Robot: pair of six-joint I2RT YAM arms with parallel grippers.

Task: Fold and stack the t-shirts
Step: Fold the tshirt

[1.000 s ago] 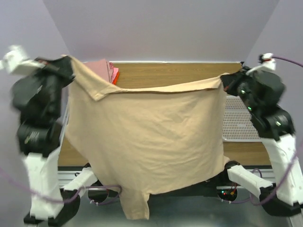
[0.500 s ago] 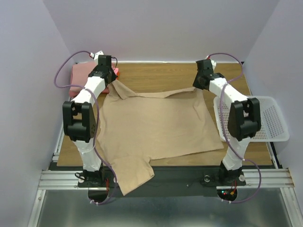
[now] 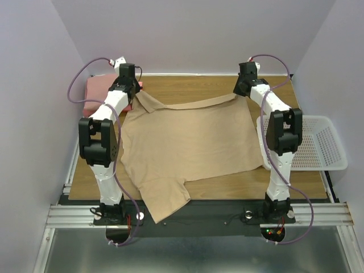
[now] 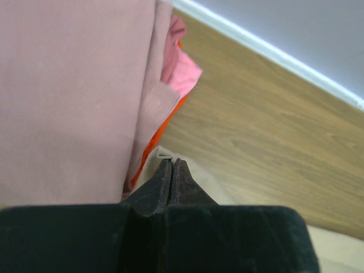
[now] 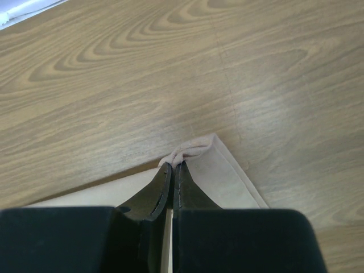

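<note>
My right gripper draws slightly back toward the white mesh basket next and releases the hem corner atop the shirt's side edge [image 3: 247, 108] [image 5: 238, 181], since flat cloth lies there.
A tan t-shirt [image 3: 187, 142] lies spread flat over the wooden table [image 3: 187, 86], one sleeve hanging over the near edge. My left gripper [image 3: 137, 98] is shut on its far left corner, and the left wrist view shows a bit of tan cloth [image 4: 164, 152] pinched at the tips [image 4: 172, 162]. My right gripper [image 3: 238, 94] is shut on the far right corner. The right wrist view shows the bunched hem [image 5: 189, 149] at the tips [image 5: 173, 165], low over the wood. A stack of folded t-shirts [image 3: 101, 94], salmon-pink [image 4: 74, 96] over orange-red [image 4: 165, 121], lies at the far left.
A white mesh basket [image 3: 320, 147] stands at the table's right edge, beside the right arm. The back wall runs close behind both grippers. Bare wood [image 4: 273, 131] shows between the shirt's far edge and the wall.
The tan shirt hung in the air between the raised grippers a second ago. Both arms have swung it down and forward, and it now lies flat, drawn farther toward the back.
</note>
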